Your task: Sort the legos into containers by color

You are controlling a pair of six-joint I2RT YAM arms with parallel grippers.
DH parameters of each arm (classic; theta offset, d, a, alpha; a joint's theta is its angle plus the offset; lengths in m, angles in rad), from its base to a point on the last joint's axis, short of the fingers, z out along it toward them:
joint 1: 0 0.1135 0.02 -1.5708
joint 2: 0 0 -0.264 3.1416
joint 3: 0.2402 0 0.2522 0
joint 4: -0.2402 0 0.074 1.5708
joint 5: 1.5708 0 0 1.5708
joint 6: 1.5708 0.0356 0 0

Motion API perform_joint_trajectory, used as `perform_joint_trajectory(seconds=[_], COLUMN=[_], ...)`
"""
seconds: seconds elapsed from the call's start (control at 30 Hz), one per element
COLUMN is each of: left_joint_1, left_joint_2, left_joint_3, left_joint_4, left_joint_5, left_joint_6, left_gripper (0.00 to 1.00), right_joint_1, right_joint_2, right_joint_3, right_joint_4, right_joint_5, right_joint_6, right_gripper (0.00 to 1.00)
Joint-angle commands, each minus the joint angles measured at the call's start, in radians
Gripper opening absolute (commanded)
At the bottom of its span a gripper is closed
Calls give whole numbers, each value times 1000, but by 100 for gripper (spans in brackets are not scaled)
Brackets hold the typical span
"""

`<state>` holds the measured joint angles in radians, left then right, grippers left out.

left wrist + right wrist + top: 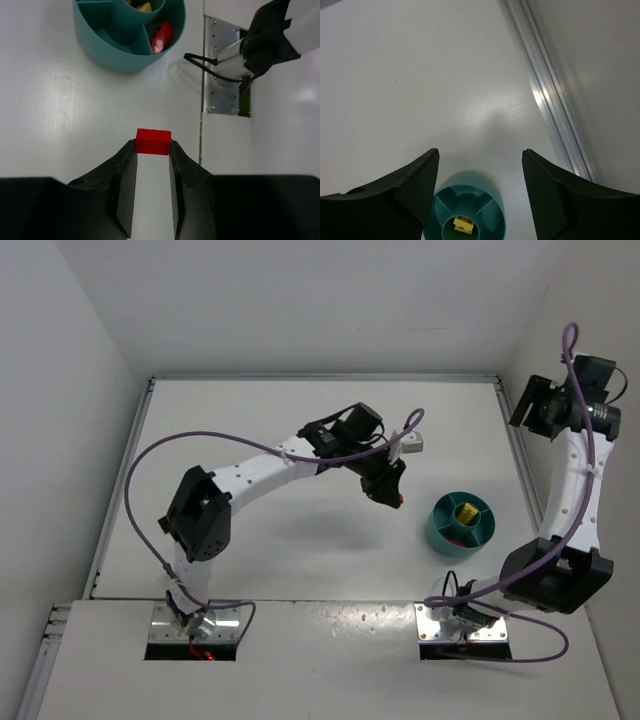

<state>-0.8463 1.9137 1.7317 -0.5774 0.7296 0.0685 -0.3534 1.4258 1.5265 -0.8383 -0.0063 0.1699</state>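
The small red lego goes with my left gripper over the bowl section holding red (458,541) (161,38) next for release, as that section lies to the gripper's right in the top view.
My left gripper (153,144) is shut on a red lego (153,141) at its fingertips, held above the table left of the teal bowl (461,522); the brick shows as a red speck (400,501) in the top view. The bowl (115,47) holds yellow legos (144,7) in its central cup and a red lego (161,36) in one outer compartment. My right gripper (480,160) is open and empty, raised high at the right wall above the bowl (490,220), where a yellow lego (463,224) shows in the cup. No lavender, cream or black legos show.
The right arm's metal base plate (220,95) and black cable (210,67) lie near the bowl. An aluminium rail (550,95) runs along the table's right edge. White walls enclose the table.
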Motion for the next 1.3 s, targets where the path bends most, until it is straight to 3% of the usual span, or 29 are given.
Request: perform_joint_trajectory(seconds=[0.0,0.23,0.57,0.83,1.27], left_joint_1=[-54,-175,-217,-237,-237], left_joint_2=[36,165,275,347,407], left_joint_3=[52,195,229,252,307], left_joint_4=[166,231,343,379,370], left_joint_5=[44,25,25,-21,-68], left_joint_6=[-246,-343,-525,-595,-595], left_gripper=[12,12,12,12,23], right_joint_1=[-67,-206,-229,-229,-229], right_joint_2=[-4,50,50,32,22], right_joint_3=[76,55,15,15,-35], right_joint_4=[8,-12,-22,-22,-4], right_joint_5=[-1,-236,-510,-560,-603], right_joint_6=[65,83,20,11,11], right_gripper=[68,72,73,73,73])
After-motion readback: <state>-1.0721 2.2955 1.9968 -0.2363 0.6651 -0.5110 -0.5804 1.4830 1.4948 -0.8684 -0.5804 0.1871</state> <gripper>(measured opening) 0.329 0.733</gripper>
